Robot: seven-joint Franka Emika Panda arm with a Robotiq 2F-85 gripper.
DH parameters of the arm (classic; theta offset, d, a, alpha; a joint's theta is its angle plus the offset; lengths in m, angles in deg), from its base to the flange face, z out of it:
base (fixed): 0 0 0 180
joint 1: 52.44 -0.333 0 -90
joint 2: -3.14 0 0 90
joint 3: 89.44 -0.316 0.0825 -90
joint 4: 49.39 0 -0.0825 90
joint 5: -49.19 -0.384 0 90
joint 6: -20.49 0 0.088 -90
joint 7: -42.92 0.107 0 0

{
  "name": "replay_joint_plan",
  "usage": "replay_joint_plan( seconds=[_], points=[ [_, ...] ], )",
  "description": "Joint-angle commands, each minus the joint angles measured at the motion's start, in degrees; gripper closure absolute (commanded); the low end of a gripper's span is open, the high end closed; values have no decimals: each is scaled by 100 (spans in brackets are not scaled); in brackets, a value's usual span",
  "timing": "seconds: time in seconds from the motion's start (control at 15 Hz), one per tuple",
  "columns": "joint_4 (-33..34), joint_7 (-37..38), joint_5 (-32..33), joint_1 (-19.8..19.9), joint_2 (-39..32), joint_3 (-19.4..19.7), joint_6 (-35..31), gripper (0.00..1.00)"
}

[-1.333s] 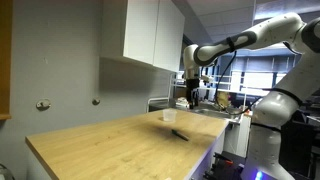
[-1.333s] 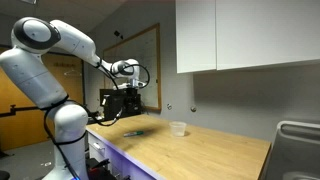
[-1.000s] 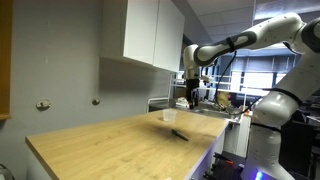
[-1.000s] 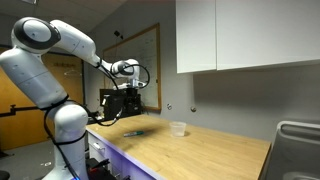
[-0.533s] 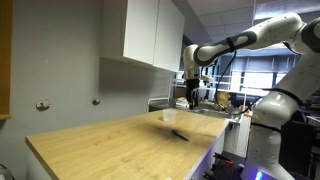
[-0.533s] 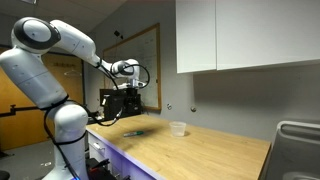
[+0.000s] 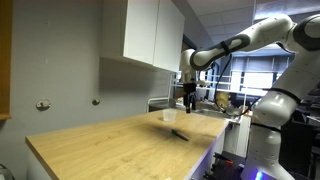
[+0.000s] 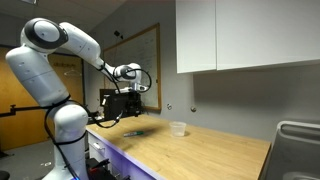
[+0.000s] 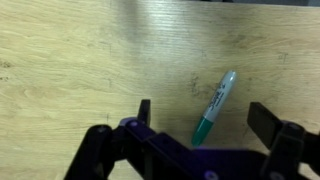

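Observation:
The marker's teal end (image 7: 175,132) (image 9: 203,131) is below my open gripper and outward of it, so the gripper will next go down and outward with a slight turn, to bring its fingers to both sides of the slanted body of the marker.
A teal marker (image 9: 215,107) with a pale barrel lies on the wooden table (image 9: 70,60), seen from above in the wrist view between my spread fingers. My gripper (image 9: 205,115) hangs open in the air above it, holding nothing. In both exterior views the gripper (image 7: 190,100) (image 8: 127,108) is well above the tabletop, over the dark marker (image 7: 179,134) (image 8: 134,132). A small clear cup (image 7: 169,116) (image 8: 178,128) stands on the table a little beyond the marker.
White wall cabinets (image 7: 150,35) (image 8: 245,35) hang above the table's back edge. A sink or metal basin (image 8: 298,145) sits at the table's far end. Desks and lab clutter (image 7: 225,100) stand behind the arm.
The arm has shifted slightly, with the gripper a little lower over the marker. The gripper stays open and the marker and cup have not moved.

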Motion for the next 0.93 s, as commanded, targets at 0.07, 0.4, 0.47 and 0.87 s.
replay_joint_plan(
  seconds=[0.07, 0.4, 0.47, 0.87],
  points=[
    [124, 666, -121, -78, -553, -126, -458, 0],
    [162, 1504, -200, -107, -1118, -271, -885, 0],
    [178, 1584, -216, -120, -1245, -280, -964, 0],
    [279, 1587, -252, -168, -1882, -213, -1415, 0]
  ],
)
